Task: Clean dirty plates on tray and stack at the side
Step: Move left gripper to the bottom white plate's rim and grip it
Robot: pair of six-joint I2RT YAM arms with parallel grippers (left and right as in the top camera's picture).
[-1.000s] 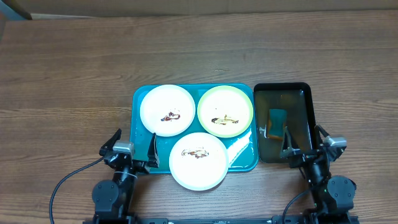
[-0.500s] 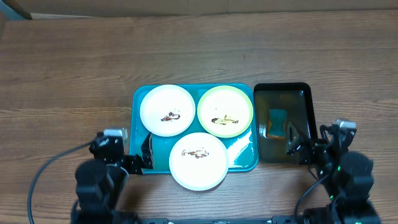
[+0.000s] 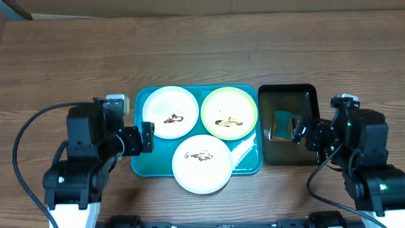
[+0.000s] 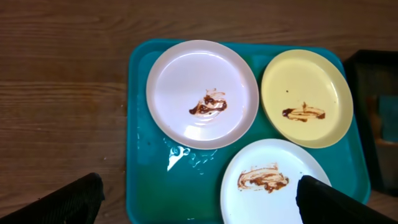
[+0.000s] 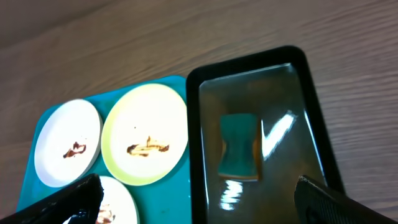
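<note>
Next, my left gripper will go down and to its right in the overhead view to straddle the front white plate's rim, since the plate's rim borders bare tray there.
The teal tray (image 3: 144, 166) holds three dirty plates with brown smears. One white plate (image 3: 169, 112) sits at its back left, a yellow-green rimmed plate (image 3: 229, 113) at its back right, and a second white plate (image 3: 202, 163) overhangs the front edge. My left gripper (image 3: 139, 139) is open and empty, up over the tray's left edge. In the left wrist view (image 4: 199, 205) its fingers span the tray (image 4: 149, 193) and the front plate (image 4: 273, 186). My right gripper (image 3: 307, 133) is open and empty above the black tray.
A narrower black tray (image 3: 288, 88) with shiny liquid stands right of the teal tray and holds a teal-and-tan sponge (image 3: 282, 125). The sponge also shows in the right wrist view (image 5: 239, 146). Bare wood table (image 3: 202, 50) lies all around.
Both arms have lifted from the table's front edge and moved back toward the trays. The left now hangs over the teal tray's left edge, the right over the black tray. The plates have not moved.
</note>
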